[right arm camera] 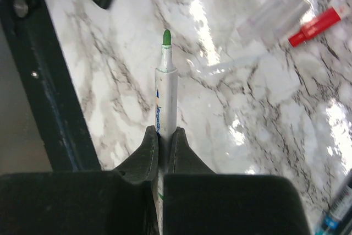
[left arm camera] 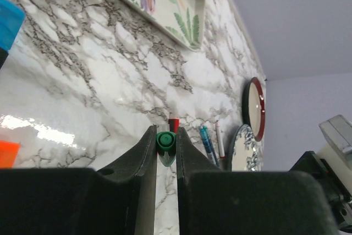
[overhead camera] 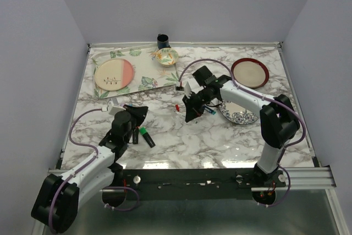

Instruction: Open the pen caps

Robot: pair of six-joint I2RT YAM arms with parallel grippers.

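I should next bring my left gripper to the right in the top view and down onto bare marble beside the red cap, with room to release the green cap.
My left gripper (left arm camera: 165, 137) is shut on a small green pen cap (left arm camera: 165, 142), held above the marble table; in the top view this gripper (overhead camera: 137, 116) is at the left front. My right gripper (right arm camera: 164, 131) is shut on a thin white pen (right arm camera: 166, 86) whose green tip is bare; the gripper (overhead camera: 190, 115) hovers mid-table. A red cap (left arm camera: 174, 124) lies on the table beyond the left jaws, also in the right wrist view (right arm camera: 316, 25). A blue cap (left arm camera: 8, 23) and an orange cap (left arm camera: 7, 153) show at the left wrist view's edge. A green cap (overhead camera: 144, 131) sits on a black highlighter.
Thin pens (left arm camera: 209, 144) lie beside a blue-patterned plate (overhead camera: 246, 118). A red-rimmed plate (overhead camera: 250, 72) is far right. A floral placemat (overhead camera: 151, 78) bears a pink-and-cream plate (overhead camera: 114, 74) and a small bowl (overhead camera: 167, 56); a dark cup (overhead camera: 163, 41) stands behind. A clear plastic piece (right arm camera: 272, 17) lies near the red cap.
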